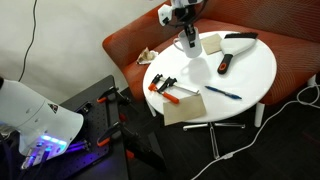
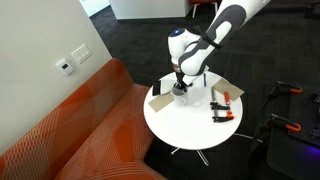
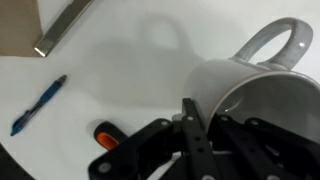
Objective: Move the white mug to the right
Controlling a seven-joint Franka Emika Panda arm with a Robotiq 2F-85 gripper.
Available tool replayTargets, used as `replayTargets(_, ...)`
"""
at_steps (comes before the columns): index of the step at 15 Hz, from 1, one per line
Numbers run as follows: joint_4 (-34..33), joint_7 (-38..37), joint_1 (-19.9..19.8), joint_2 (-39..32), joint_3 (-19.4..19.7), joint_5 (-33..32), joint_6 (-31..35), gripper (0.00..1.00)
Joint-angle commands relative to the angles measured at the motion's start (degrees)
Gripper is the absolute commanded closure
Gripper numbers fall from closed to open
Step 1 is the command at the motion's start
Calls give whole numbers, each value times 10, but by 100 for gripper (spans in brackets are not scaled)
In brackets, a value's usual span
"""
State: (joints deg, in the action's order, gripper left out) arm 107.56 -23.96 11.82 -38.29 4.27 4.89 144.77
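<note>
I should next move the white mug [image 1: 189, 46] toward the orange-and-black tool and lower it onto the table, because the white surface beside that tool is bare.
The white mug [image 3: 250, 85] fills the right of the wrist view, its loop handle pointing up and away. My gripper [image 3: 215, 125] straddles the mug's wall, with one finger outside the rim and one inside, shut on it. In both exterior views the gripper [image 1: 188, 40] [image 2: 181, 86] points down over the back part of the round white table [image 1: 250, 75], and the mug [image 1: 189, 46] shows plainly, with its handle, in the grip of the fingers. The mug hangs clear above the table.
A blue pen [image 3: 40, 105] [image 1: 222, 92] and an orange-and-black tool [image 3: 105, 135] lie near the mug. Orange clamps [image 1: 165, 86] and a beige pad [image 1: 185, 106] lie at the front. Another beige pad [image 1: 211, 43] and a black-and-white brush [image 1: 225, 65] lie behind. An orange sofa [image 2: 70, 130] borders the table.
</note>
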Motion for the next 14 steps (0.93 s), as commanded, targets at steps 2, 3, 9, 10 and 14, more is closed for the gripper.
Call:
replayTargets(2, 19, -59, -6, 35, 23, 5, -7, 97)
replayTargets(3, 16, -69, -7, 33, 27, 5, -8, 97)
replayTargets(9, -6, -101, -27, 13, 31, 17, -17, 97)
replayTargets(10, -10, -103, -32, 10, 28, 21, -21, 97)
replayTargets(14, -25, -98, -43, -7, 24, 30, -29, 97)
